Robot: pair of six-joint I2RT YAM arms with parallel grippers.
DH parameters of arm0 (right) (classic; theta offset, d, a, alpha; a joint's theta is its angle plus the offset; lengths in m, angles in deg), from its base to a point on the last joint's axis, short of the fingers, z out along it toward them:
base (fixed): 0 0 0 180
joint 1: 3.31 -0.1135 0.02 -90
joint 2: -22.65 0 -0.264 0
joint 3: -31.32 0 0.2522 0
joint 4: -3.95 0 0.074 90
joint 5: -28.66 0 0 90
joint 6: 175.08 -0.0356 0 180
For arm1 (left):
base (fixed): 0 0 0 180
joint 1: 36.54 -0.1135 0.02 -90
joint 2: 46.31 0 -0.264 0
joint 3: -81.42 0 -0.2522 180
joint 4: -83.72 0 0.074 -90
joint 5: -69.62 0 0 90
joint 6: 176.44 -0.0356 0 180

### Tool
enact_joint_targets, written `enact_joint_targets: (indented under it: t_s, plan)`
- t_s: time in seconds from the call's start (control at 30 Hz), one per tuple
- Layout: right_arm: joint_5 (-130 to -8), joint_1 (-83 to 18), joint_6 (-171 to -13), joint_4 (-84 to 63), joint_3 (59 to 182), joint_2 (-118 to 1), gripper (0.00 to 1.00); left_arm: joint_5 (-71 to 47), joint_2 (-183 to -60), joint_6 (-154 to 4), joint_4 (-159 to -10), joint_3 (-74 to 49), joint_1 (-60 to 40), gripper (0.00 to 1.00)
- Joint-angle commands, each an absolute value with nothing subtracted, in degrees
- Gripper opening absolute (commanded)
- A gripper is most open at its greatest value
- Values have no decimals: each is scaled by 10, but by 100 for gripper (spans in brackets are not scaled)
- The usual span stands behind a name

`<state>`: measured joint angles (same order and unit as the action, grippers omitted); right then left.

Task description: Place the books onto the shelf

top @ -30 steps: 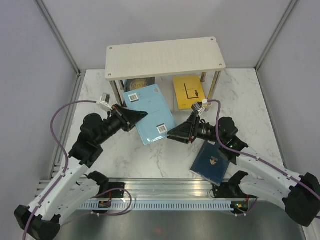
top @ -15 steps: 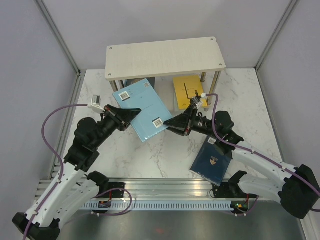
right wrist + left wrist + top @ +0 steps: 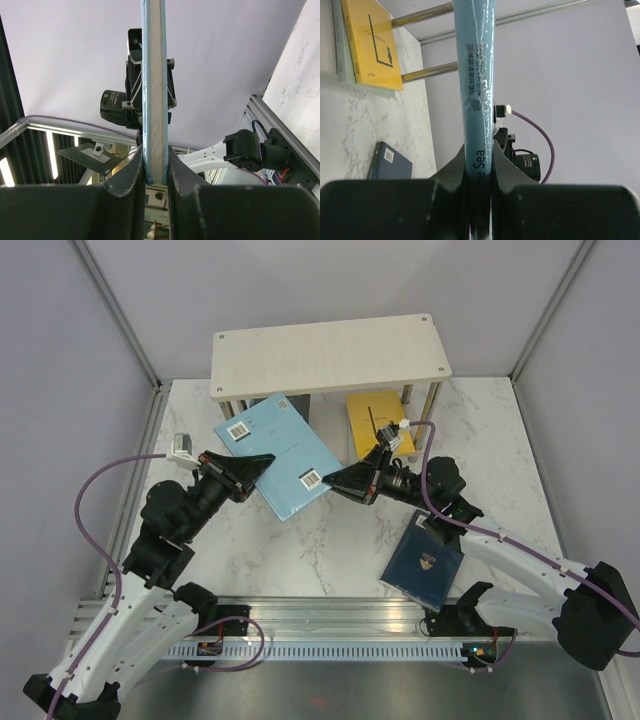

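The blue book [image 3: 278,447] needs to be released on the yellow book [image 3: 378,423], whose cover is bare, so I need to move my right gripper outward and to the right in the top view.
A light blue book [image 3: 278,447] hangs tilted above the table in front of the shelf [image 3: 330,353], held from both sides. My left gripper [image 3: 264,463] is shut on its spine edge; in the left wrist view the fingers [image 3: 454,170] pinch the blue spine [image 3: 479,75]. At the opposite page edge, my right gripper [image 3: 329,478] is shut on the same book [image 3: 153,75], its pads against both covers. A yellow book [image 3: 378,423] lies flat under the shelf's top board. On the marble by my right arm lies a navy book [image 3: 423,562].
A dark book [image 3: 292,400] peeks out under the shelf's top board behind the blue one. Slim metal posts [image 3: 427,408] carry the board. Grey walls close the table on three sides, and a metal rail [image 3: 330,645] runs along the near edge.
The blue book has risen and swung left and back toward the shelf with my left gripper. My right gripper moved up to its free edge and closed on it.
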<state>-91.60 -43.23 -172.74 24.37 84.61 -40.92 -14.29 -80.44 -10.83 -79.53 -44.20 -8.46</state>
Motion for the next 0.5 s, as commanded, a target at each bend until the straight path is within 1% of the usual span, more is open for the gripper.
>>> enact_joint_targets:
  t_s: [0.0,0.03,0.07,0.1,0.3,0.4,0.43,0.47]
  plan:
    - [-876,-432,-1723,319,853,-370,0,-114,-823,-168,-706,-433,-83,11]
    - [-874,-432,-1718,304,850,-364,0,-114,-825,-185,-691,-426,-83,15]
    - [-874,-432,-1708,295,848,-359,0,-113,-829,-195,-679,-414,-83,24]
    - [-869,-432,-1703,284,845,-346,0,-112,-830,-205,-655,-408,-83,29]
    - [-838,-415,-1688,218,820,-288,0,-113,-809,-246,-608,-400,-83,41]
    - [-844,-401,-1688,205,814,-272,0,-119,-791,-250,-591,-403,-83,51]
    - [-845,-398,-1685,188,813,-266,0,-120,-787,-255,-577,-397,-83,55]
    - [-844,-395,-1681,175,809,-251,0,-124,-784,-260,-570,-394,-83,67]
